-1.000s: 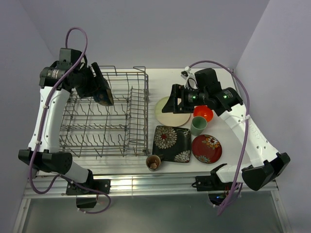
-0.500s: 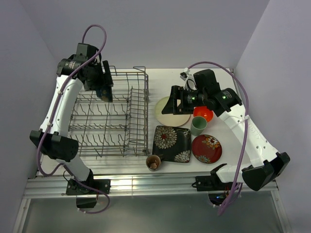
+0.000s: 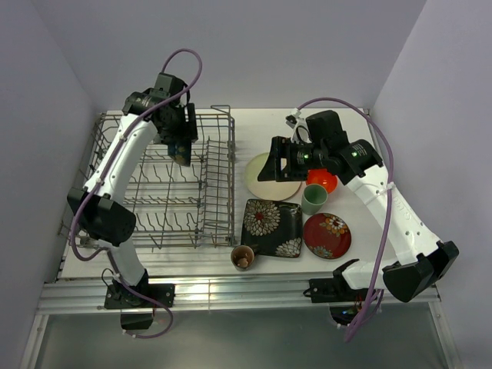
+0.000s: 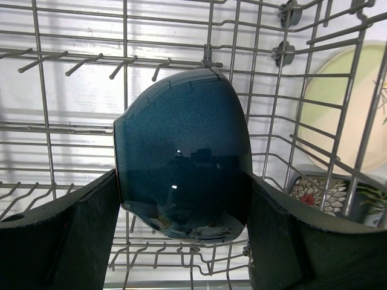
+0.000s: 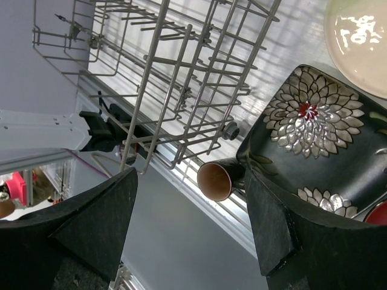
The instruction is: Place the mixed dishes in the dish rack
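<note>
The free rack spot at the end of the row of wires is below the bowl, so the left gripper will lower the bowl to that spot next and let go of it there.
My left gripper (image 3: 181, 146) is shut on the dark blue bowl (image 4: 181, 154) and holds it on its side over the far part of the grey wire dish rack (image 3: 165, 188). My right gripper (image 3: 269, 165) is open and empty above the pale green-cream plate (image 3: 270, 179). On the table lie the black square floral plate (image 3: 271, 227), the red floral plate (image 3: 327, 235), the orange bowl (image 3: 321, 179), the green cup (image 3: 313, 200) and the brown cup (image 3: 243, 257). In the right wrist view I see the black plate (image 5: 320, 136) and brown cup (image 5: 217, 180).
The rack (image 4: 72, 121) has rows of upright tines under the bowl. Its raised right side (image 3: 227, 177) stands between the rack and the dishes. The table's near edge (image 3: 231, 280) runs below the brown cup. Purple walls close in on both sides.
My left arm has moved slightly right and down, carrying the dark blue bowl from the rack's far middle towards its right side. My right arm has not moved.
</note>
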Robot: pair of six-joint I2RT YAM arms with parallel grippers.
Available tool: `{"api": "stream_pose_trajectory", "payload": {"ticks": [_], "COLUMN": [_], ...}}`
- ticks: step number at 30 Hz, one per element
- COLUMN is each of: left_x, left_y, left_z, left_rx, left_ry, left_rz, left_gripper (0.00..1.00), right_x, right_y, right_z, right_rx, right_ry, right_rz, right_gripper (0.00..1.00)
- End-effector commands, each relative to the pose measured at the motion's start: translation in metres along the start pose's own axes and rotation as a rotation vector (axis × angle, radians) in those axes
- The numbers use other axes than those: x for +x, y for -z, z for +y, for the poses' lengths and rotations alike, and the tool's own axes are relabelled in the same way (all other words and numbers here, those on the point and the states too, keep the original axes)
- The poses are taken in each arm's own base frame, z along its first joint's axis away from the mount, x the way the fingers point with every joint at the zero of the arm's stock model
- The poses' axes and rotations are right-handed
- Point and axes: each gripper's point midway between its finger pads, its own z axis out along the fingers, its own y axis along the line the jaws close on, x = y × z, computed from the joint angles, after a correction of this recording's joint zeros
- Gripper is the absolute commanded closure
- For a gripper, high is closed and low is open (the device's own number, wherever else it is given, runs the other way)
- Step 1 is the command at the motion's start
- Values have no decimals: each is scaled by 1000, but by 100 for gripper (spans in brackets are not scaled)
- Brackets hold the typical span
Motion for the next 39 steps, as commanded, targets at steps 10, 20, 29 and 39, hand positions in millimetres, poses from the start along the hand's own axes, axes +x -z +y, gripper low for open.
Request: {"api": "stream_pose_trajectory", "payload": {"ticks": [10,20,29,39], "left_x": [-26,-10,-5,20], "left_y": [-4,-31,-50,-82], "left_z": [-13,-5,-10,-13], "left_rx": [-70,-137,-141,-160], "left_ry": [-18,-19,-36,-56], "left_rz": [-107,-65,-41,50], "left_gripper": [100,100,100,100], "right_x": [0,-1,-3,-2], "right_y": [9,13,23,42], "right_z": [-1,-7,-10,-10], "right_rx": [13,18,30,44], "right_ry": [35,6,-30,-50], "right_rz": [-29,-45,-65,-105], "right_gripper": [21,21,22,22]}}
